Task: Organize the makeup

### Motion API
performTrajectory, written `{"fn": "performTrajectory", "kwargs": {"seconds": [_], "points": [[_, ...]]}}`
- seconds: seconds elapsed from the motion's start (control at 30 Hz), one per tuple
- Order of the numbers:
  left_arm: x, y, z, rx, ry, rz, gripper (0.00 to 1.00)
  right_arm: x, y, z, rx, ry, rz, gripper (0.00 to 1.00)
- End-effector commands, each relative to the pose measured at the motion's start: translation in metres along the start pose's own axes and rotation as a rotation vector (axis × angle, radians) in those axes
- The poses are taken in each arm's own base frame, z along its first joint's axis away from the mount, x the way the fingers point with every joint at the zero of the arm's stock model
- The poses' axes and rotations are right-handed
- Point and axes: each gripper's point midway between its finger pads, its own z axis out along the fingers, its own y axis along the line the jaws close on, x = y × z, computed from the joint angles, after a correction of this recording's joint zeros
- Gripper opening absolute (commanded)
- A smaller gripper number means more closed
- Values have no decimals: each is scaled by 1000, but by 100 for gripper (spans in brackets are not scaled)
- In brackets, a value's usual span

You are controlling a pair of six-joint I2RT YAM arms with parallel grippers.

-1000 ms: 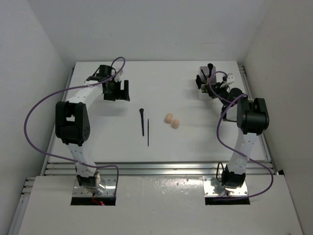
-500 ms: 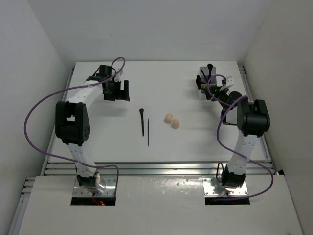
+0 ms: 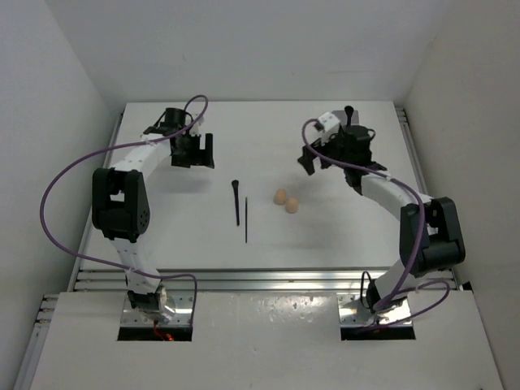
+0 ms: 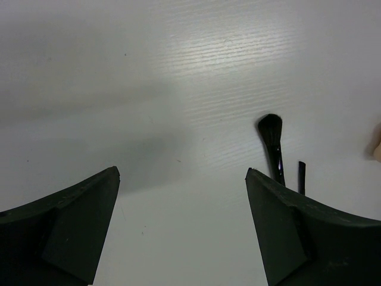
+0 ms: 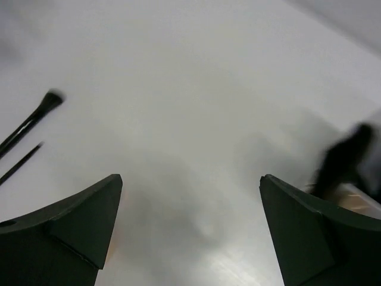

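Observation:
The beige sponge nearer the bar (image 3: 292,206) lies loose upon the table, so my right gripper moves back and down to the left in the top view onto it next.
Two beige sponges (image 3: 280,196) (image 3: 292,205) lie side by side at the table's middle. Left of them lie a black brush (image 3: 236,199) and a thin black pencil (image 3: 246,218). The left wrist view shows this brush (image 4: 271,137) and pencil (image 4: 301,176) ahead on the right. My left gripper (image 3: 193,152) (image 4: 183,173) hovers open and empty at the back left. Open and empty too, my right gripper (image 3: 313,160) (image 5: 190,177) hangs just behind the sponges, with the brush (image 5: 36,119) and pencil (image 5: 21,162) far to its left. Behind it a black brush (image 3: 348,111) stands upright; my right arm hides most of what holds it.
A blurred dark shape (image 5: 345,158) and a pale box edge (image 5: 360,199) show at the right of the right wrist view. White walls enclose the table (image 3: 162,227) on three sides. A metal rail (image 3: 260,278) runs along the near edge.
My right arm has swung left from the box at the back right toward the table's middle, and its jaws have opened. The left arm has not moved.

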Motion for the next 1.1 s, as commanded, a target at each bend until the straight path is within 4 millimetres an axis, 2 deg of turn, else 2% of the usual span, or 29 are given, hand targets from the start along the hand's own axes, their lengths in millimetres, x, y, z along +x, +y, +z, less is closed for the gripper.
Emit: {"fn": "performTrajectory", "kwargs": {"seconds": [0.0, 0.03, 0.07, 0.13, 0.2, 0.27, 0.33, 0.4, 0.57, 0.7, 0.83, 0.9, 1.07], "points": [[-18, 6, -8, -34, -56, 13, 93, 88, 73, -45, -219, 516, 4, 98], [-18, 6, -8, -34, -57, 13, 93, 77, 80, -44, -243, 509, 10, 96], [-21, 6, -8, -33, -67, 24, 93, 77, 86, -46, -259, 526, 14, 94], [-21, 4, -8, -20, -66, 38, 93, 83, 110, -54, -312, 617, 10, 88], [-20, -3, -7, 10, -62, 82, 92, 93, 124, -60, -322, 689, 23, 87], [-17, -6, -3, 23, -52, 133, 90, 99, 135, -58, -325, 715, 29, 86], [-4, -9, 3, 28, -20, 144, 89, 105, 139, -56, -298, 745, 22, 86], [3, -13, 3, 43, -6, 179, 89, 112, 141, -52, -283, 766, 47, 84], [33, -26, 10, 44, 57, 259, 88, 112, 150, -34, -316, 689, 50, 75], [51, -36, 17, 18, 99, 330, 88, 119, 140, -22, -268, 699, 35, 70], [55, -42, 17, 11, 111, 371, 88, 123, 131, -11, -224, 709, 14, 60], [58, -53, 19, 26, 115, 394, 88, 124, 133, -8, -238, 703, 16, 53], [61, -57, 25, 19, 129, 421, 88, 123, 138, -9, -267, 683, 38, 49]]}}
